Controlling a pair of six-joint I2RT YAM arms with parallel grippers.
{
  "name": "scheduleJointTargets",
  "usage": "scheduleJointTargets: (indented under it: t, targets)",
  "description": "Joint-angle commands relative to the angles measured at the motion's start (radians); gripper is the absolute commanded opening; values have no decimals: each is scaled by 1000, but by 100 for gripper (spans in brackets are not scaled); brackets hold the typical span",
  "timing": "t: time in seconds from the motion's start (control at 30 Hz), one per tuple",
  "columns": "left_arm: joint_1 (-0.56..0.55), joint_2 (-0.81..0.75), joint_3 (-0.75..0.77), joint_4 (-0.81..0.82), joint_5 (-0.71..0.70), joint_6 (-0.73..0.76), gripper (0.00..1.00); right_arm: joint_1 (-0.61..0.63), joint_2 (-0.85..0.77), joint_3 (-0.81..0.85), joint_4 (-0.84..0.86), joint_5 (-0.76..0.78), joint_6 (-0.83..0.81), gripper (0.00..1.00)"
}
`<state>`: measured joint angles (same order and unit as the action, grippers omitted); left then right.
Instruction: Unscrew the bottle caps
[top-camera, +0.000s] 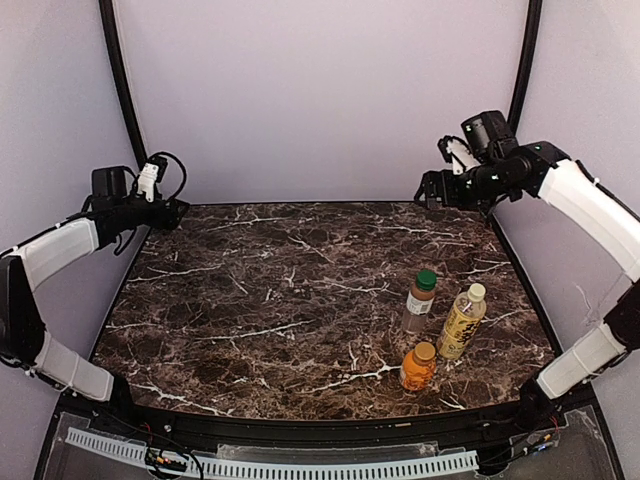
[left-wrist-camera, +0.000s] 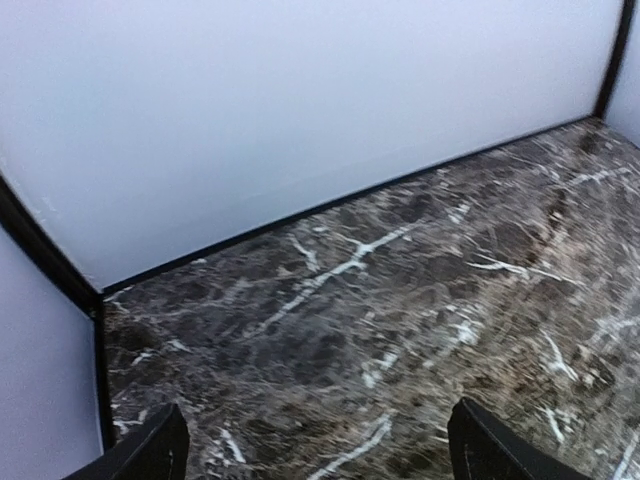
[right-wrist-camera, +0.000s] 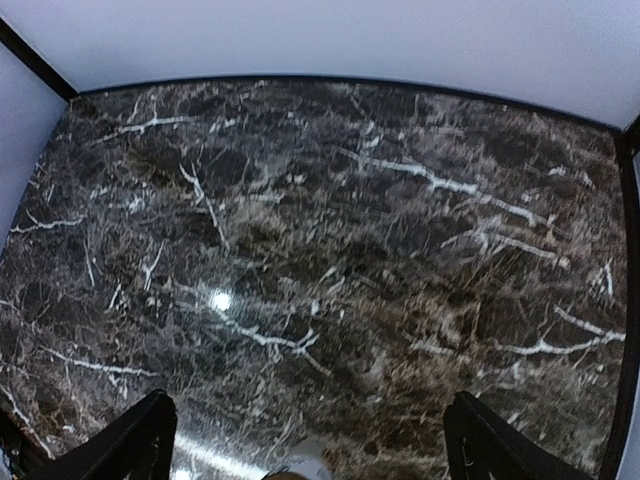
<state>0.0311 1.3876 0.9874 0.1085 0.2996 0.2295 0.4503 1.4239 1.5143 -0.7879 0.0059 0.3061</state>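
The green cap is still on the brownish bottle, so the robot's right gripper should next move down and back toward the bottles and bring its spread fingers around the cap.
Three bottles stand close together at the near right of the marble table. The brownish bottle has a white label and a green cap. The taller yellow-labelled bottle has a pale cap. The short orange bottle has an orange cap and stands nearest. All three caps are on. My left gripper hangs open and empty over the far left corner; its wrist view shows only bare marble. My right gripper is open and empty, raised over the far right corner, well behind the bottles; its fingers are spread wide.
White walls close the back and both sides, with black posts at the far corners. A black rim runs along the near edge. A small pale round thing shows at the bottom edge of the right wrist view; I cannot tell what it is.
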Motion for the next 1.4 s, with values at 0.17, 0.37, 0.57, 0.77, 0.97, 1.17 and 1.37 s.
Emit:
scheduleJointTargets:
  t: [0.17, 0.37, 0.57, 0.77, 0.97, 1.17, 1.37]
  targets:
    - [-240, -115, 190, -794, 191, 200, 90, 259, 151, 123, -528, 118, 106, 99]
    - [-284, -148, 229, -882, 187, 195, 89, 291, 183, 85, -529, 160, 120, 99]
    - [-288, -149, 242, -891, 180, 184, 88, 290, 187, 19, -460, 126, 93, 86]
    - [-297, -140, 248, -891, 176, 181, 87, 289, 198, -9, -440, 117, 98, 73]
    - [-304, -133, 253, -892, 179, 182, 87, 288, 205, -16, -412, 122, 84, 63]
    - [-307, -134, 259, -904, 183, 184, 87, 278, 221, -22, -415, 121, 70, 53]
    - [-310, -129, 268, -910, 183, 181, 86, 278, 215, -21, -420, 111, 72, 22]
